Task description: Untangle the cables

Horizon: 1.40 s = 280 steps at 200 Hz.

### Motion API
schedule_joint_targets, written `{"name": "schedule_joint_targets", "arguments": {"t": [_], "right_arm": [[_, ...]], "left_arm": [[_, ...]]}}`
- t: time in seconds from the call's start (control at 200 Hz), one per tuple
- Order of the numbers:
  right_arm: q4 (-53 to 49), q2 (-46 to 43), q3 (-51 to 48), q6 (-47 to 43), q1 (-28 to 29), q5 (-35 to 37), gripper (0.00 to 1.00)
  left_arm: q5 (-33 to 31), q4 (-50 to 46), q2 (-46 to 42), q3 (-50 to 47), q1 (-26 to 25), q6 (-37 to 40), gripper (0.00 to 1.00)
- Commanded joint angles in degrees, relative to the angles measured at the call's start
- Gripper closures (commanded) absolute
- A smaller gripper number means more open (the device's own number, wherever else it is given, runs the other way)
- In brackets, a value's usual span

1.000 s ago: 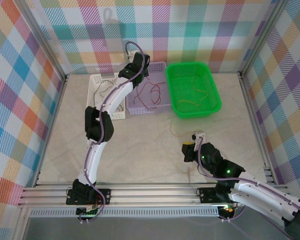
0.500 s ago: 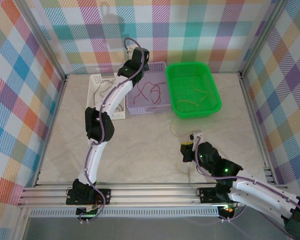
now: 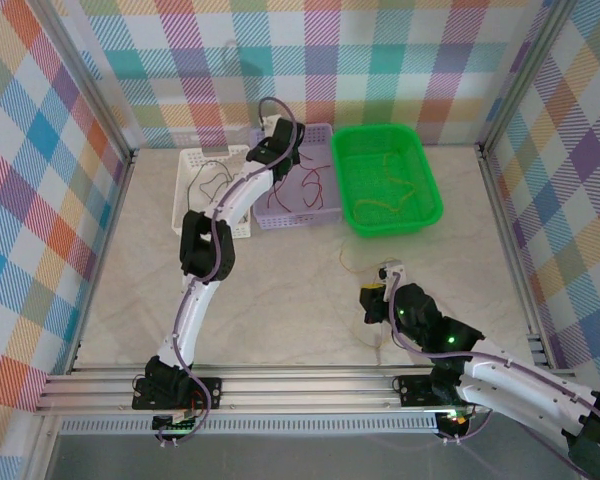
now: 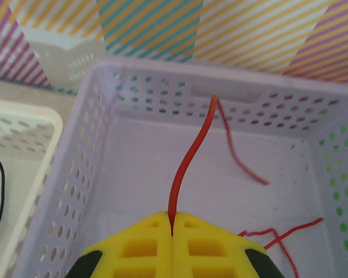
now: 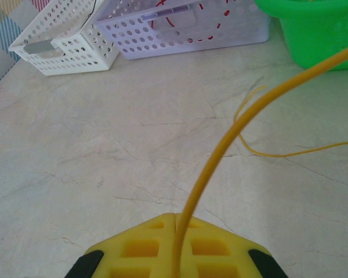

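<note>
The left gripper moves back toward the green basket's side next and releases the red cable, since more red cable lies back in the lavender basket (image 3: 298, 222).
My left gripper (image 4: 173, 223) is shut on a red cable (image 4: 188, 162), which rises from the jaws and arcs over the lavender basket (image 4: 104, 133). More red cable (image 4: 278, 234) lies on that basket's floor. From above, the left gripper (image 3: 279, 136) hangs over the lavender basket (image 3: 298, 222) at the back. My right gripper (image 5: 175, 219) is shut on a yellow cable (image 5: 220, 150) that curves up and to the right, low over the table. In the top view the right gripper (image 3: 389, 274) is at centre right, a thin yellow cable (image 3: 346, 262) trailing to its left. A black cable (image 4: 0, 197) lies in the white basket (image 4: 29, 121).
A green basket (image 3: 435, 190) holding yellow cables stands at the back right, beside the lavender one. The white basket (image 3: 185, 190) is at the back left. Checked walls and metal rails enclose the table. The green basket (image 5: 319, 29) is just ahead-right of the right gripper.
The left arm came down over the lavender basket, its elbow swinging slightly right; the red cables in the basket shifted. The right arm has barely moved.
</note>
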Motion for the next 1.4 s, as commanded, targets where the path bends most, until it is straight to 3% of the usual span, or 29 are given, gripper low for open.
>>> {"name": "schedule_joint_targets", "arguments": {"t": [0.0, 0.26, 0.35, 0.43, 0.49, 0.875, 1.06, 1.2, 1.395], "right_arm": [[2.03, 0.09, 0.43, -0.44, -0.27, -0.32, 1.00], [-4.40, -1.07, 7.57, -3.21, -0.27, -0.37, 1.00], [-6.65, -1.68, 10.10, -4.27, -0.27, -0.08, 1.00], [-8.24, -1.98, 12.21, -5.09, -0.27, 0.10, 1.00], [-9.58, -2.11, 13.70, -5.60, -0.27, 0.34, 1.00], [-15.42, -3.90, 20.17, -6.84, -0.27, 0.94, 1.00], [-16.53, -4.93, 20.91, -6.54, -0.27, 1.50, 1.00], [-19.22, -5.76, 22.17, -7.84, -0.27, 2.71, 1.00], [-21.38, -8.59, 22.65, -9.26, -0.27, 3.40, 1.00]], "left_arm": [[2.17, 0.57, -1.72, -4.22, -0.19, -0.03, 1.00], [3.79, -1.31, -1.49, -7.22, -0.56, -0.98, 0.98], [4.04, -1.63, -2.21, -7.53, -0.46, -0.72, 0.91], [5.29, -1.85, -2.84, -7.44, -0.46, -0.13, 0.74], [6.26, -2.23, -3.40, -7.31, -0.47, 0.35, 0.68], [8.61, -4.70, -7.52, -7.47, -0.12, 2.42, 0.44], [16.17, -7.30, -11.11, -6.42, -0.19, 2.58, 0.27], [20.11, -4.55, -18.99, -14.18, -0.02, -0.17, 0.14], [24.56, -6.54, -27.02, -19.73, -0.04, -4.90, 0.08]]}}
